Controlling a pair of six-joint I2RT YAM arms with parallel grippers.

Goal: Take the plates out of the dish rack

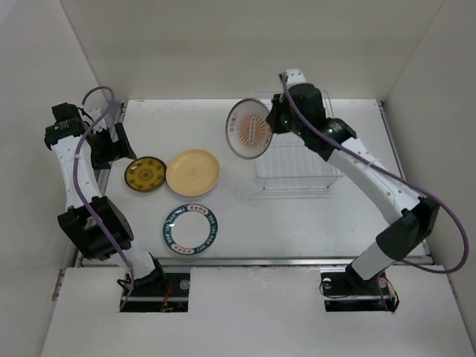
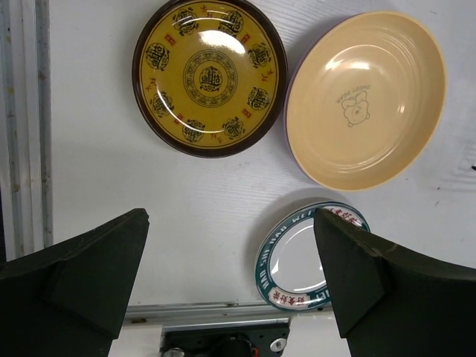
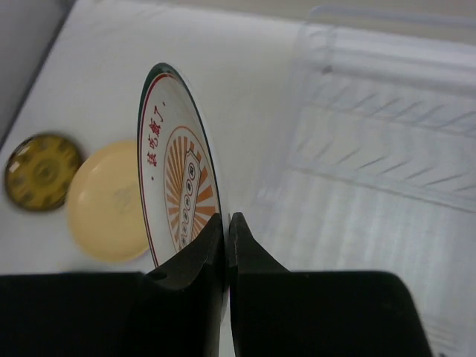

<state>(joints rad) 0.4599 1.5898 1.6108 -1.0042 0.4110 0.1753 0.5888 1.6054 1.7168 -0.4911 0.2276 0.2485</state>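
Note:
I will next move my right gripper down and back to release onto the teal-rimmed white plate point(image 1: 190, 228), below it and to its left in the top view.
My right gripper point(image 1: 274, 119) point(image 3: 226, 220) is shut on the rim of a white plate with an orange centre point(image 1: 248, 129) point(image 3: 172, 186) and holds it on edge in the air, left of the wire dish rack point(image 1: 297, 160) point(image 3: 387, 149). No plates show in the rack. On the table lie a yellow-and-brown plate point(image 1: 146, 174) point(image 2: 210, 74), a pale orange plate point(image 1: 193, 172) point(image 2: 366, 98) with a lavender rim showing under it, and a teal-rimmed white plate point(image 1: 190, 228) point(image 2: 303, 259). My left gripper point(image 1: 111, 145) point(image 2: 230, 275) is open and empty above them.
White walls enclose the table on the left, back and right. A metal rail point(image 1: 253, 261) runs along the near edge of the table, with the arm bases in front of it.

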